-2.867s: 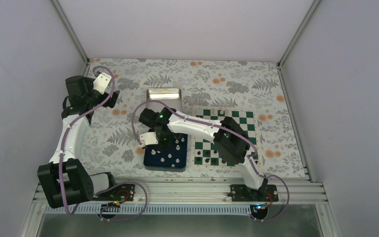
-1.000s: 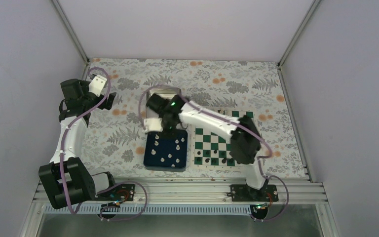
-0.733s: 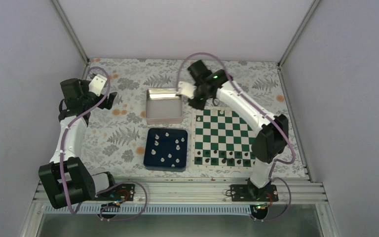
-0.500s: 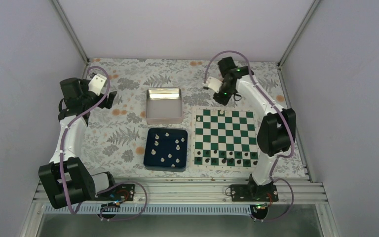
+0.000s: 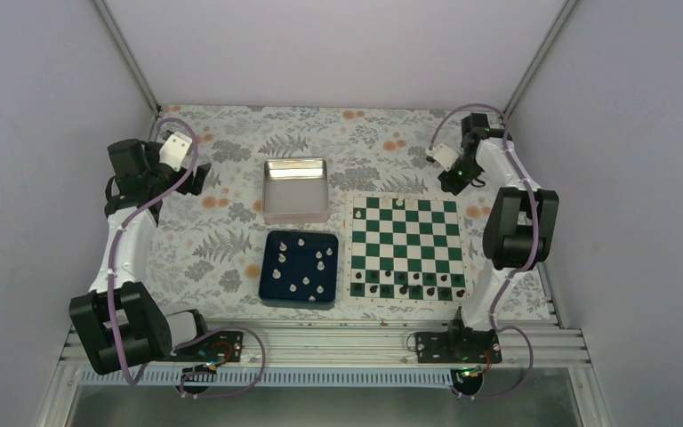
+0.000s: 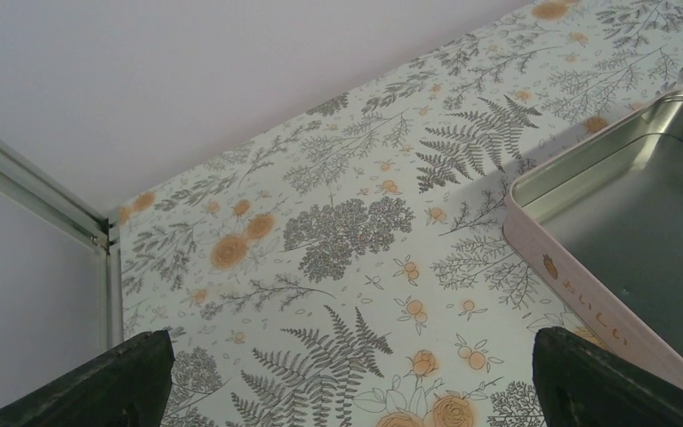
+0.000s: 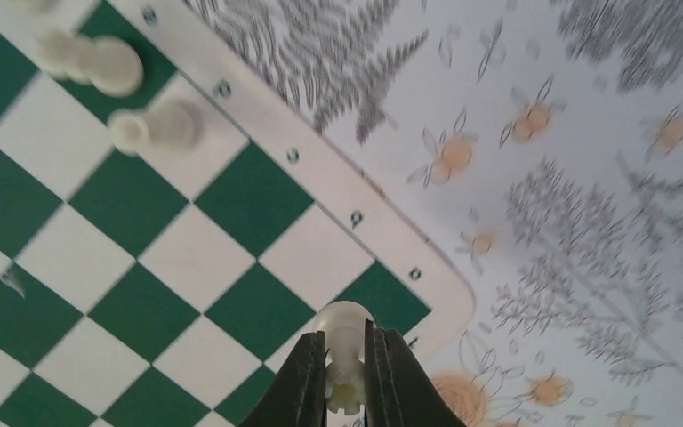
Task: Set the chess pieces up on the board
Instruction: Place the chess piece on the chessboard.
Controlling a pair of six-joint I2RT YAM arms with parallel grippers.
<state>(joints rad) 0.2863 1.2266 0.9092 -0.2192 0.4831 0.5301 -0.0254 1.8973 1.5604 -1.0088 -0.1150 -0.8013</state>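
Note:
The white chess piece should go onto the green corner square (image 5: 450,206) (image 7: 382,299), which is empty at the board's far edge, so my right gripper should lower the piece first, then open.
The board (image 5: 349,251) lies right of centre, with black figures along its near rows and a few white chess pieces (image 5: 397,203) at its far edge. My right gripper (image 5: 453,183) hangs over the board's far right corner. In the right wrist view that gripper (image 7: 345,345) is shut on a white chess piece (image 7: 344,322), above the corner squares of the board (image 7: 169,258). Three white pieces (image 7: 156,124) stand near the same edge. My left gripper (image 5: 197,178) is open over the floral cloth at the far left, its fingers (image 6: 116,382) wide apart with nothing between them.
A dark blue tray (image 5: 265,267) holding several white pieces (image 5: 320,260) sits left of the board. Behind it stands a shiny metal tin (image 5: 295,189), whose corner also shows as the tin (image 6: 640,205) in the left wrist view. Walls close in on three sides.
My right arm has swung from above the blue tray, past the tin, to the board's far right corner, carrying the white piece. The left arm has stayed put.

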